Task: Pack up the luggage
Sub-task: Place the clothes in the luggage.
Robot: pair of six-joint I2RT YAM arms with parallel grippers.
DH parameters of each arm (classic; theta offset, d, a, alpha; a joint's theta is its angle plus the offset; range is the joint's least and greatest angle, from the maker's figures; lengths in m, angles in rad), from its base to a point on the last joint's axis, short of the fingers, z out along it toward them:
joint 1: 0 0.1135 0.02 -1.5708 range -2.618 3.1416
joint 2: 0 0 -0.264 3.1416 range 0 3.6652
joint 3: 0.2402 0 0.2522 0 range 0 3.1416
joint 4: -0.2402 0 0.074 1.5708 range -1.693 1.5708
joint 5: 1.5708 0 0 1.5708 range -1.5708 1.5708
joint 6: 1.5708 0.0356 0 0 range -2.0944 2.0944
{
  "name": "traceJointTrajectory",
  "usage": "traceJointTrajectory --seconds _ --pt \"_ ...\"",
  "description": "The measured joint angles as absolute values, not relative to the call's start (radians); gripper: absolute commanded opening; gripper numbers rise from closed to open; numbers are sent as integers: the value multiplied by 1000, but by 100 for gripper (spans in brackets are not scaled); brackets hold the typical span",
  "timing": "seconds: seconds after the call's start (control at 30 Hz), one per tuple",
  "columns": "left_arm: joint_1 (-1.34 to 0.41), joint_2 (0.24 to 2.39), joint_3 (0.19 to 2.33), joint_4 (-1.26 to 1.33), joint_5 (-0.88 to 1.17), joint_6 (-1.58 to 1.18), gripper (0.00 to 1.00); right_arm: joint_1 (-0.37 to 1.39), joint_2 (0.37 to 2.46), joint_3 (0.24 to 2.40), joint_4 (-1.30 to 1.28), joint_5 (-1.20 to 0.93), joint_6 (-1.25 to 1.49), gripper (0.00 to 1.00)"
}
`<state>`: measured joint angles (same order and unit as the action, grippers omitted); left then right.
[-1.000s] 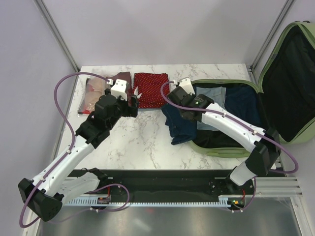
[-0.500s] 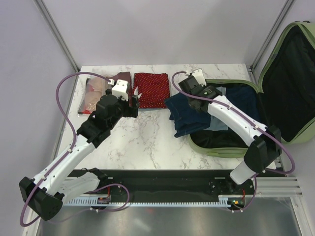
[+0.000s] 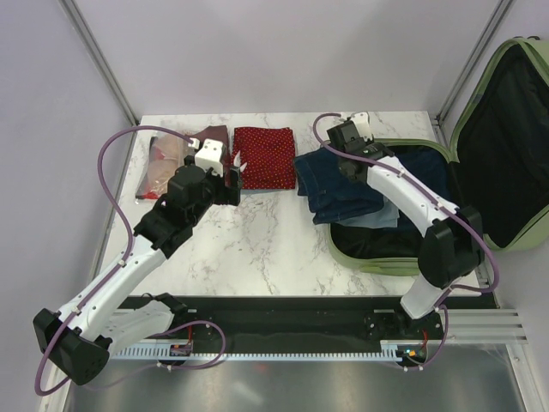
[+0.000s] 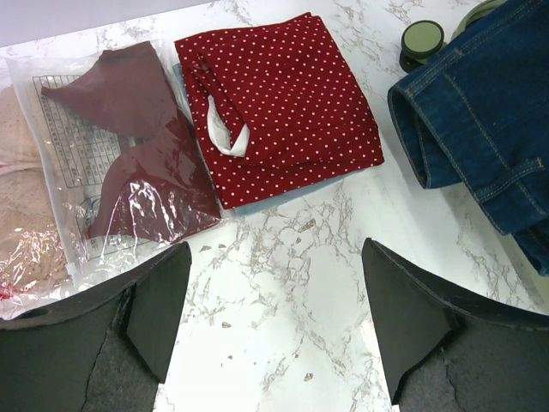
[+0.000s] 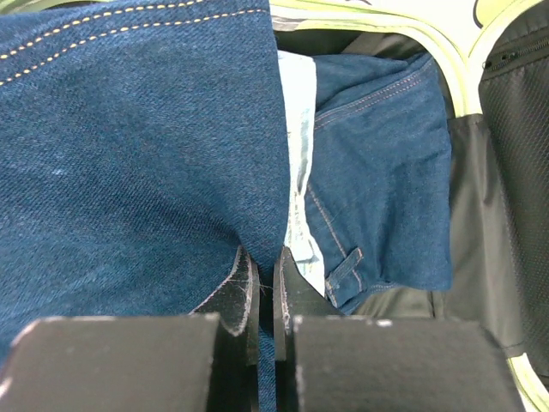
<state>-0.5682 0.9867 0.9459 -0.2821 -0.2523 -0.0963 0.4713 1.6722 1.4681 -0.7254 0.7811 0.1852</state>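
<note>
The other denim piece (image 3: pixel 424 166) (image 5: pixel 377 172) is below my right gripper and to its right in the top view, so I should carry the overhanging jeans that way, lower them and let them go.
The luggage (image 3: pixel 381 263), a sage-green suitcase, lies open at the table's right end with its black-lined lid (image 3: pixel 506 129) propped up. My right gripper (image 3: pixel 345 160) (image 5: pixel 266 268) is shut on dark blue jeans (image 3: pixel 336 190) (image 5: pixel 129 154), which hang across the case's left rim. Inside the case lie another denim piece (image 5: pixel 386 172) and a light blue garment (image 5: pixel 297 193). My left gripper (image 3: pixel 233 172) (image 4: pixel 276 249) stands open over bare marble, just short of a folded red polka-dot cloth (image 3: pixel 263 156) (image 4: pixel 283 103).
A clear plastic bag with a maroon garment (image 3: pixel 184 146) (image 4: pixel 137 146) lies at the back left beside the red cloth. A green-and-black suitcase wheel (image 4: pixel 422 39) shows near the jeans. The marble table (image 3: pixel 257 249) ends in a metal rail by the arm bases.
My right gripper has carried the jeans to the right and towards the back, from the table onto the suitcase's left rim. The left arm has not moved.
</note>
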Motion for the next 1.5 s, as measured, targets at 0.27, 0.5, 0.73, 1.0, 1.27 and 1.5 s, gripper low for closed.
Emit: traceJointTrajectory --seconds 0.27,0.5,0.73,1.0,1.27,1.5 --pt "-568 987 945 -282 -252 -97 87 393 1712 1422 -644 783 184 0" --pt "-568 987 944 -282 -252 -96 87 328 1744 1380 -566 781 186 0" --pt "-568 987 943 -282 -252 -96 87 248 1817 1378 -529 793 186 0" --pt "-568 987 943 -282 -252 -96 87 235 1834 1372 -518 799 186 0" --pt "-568 989 943 -282 -252 -96 87 222 1834 1341 -488 812 191 0" --pt "-568 989 943 -282 -252 -97 88 211 1834 1335 -485 810 196 8"
